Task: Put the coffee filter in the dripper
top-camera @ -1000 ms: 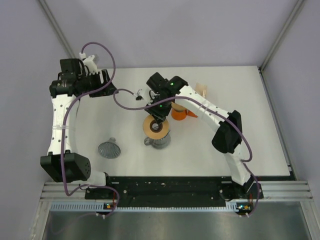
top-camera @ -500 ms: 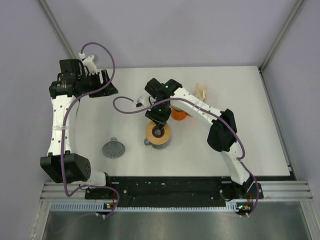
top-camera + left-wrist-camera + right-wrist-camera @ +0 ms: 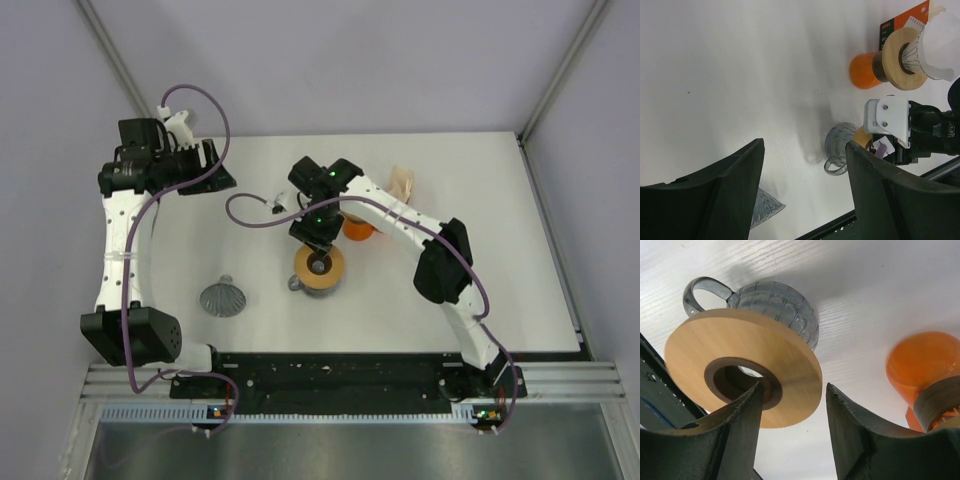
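The clear dripper's wide rim lies clear upon the table at the end toward my base, so my left gripper moves back and down onto it next.
A grey ribbed glass cup with a handle and a wooden ring (image 3: pixel 715 340) on top is standing mid-table. My right gripper (image 3: pixel 316 243) (image 3: pixel 793 387) is open over it. One finger reaches into the ring's hole, and the other stands clear of the rim. The clear dripper (image 3: pixel 224 297), a grey ribbed cone, lies on the table left of the glass cup. It shows in the left wrist view (image 3: pixel 765 207) beside a finger. My left gripper (image 3: pixel 212 168) (image 3: pixel 805 145) hangs open and empty at the far left.
An orange cup (image 3: pixel 357 228) with its own wooden ring (image 3: pixel 902 57) stands just behind the grey glass cup, partly under my right arm. A beige pack of paper (image 3: pixel 402 182) lies behind it. The black rail (image 3: pixel 330 372) runs along the near edge.
My right gripper brought the wooden ring down and slightly nearer, and the tilted ring now sits level. Its jaws have widened off the ring. The left arm is unchanged.
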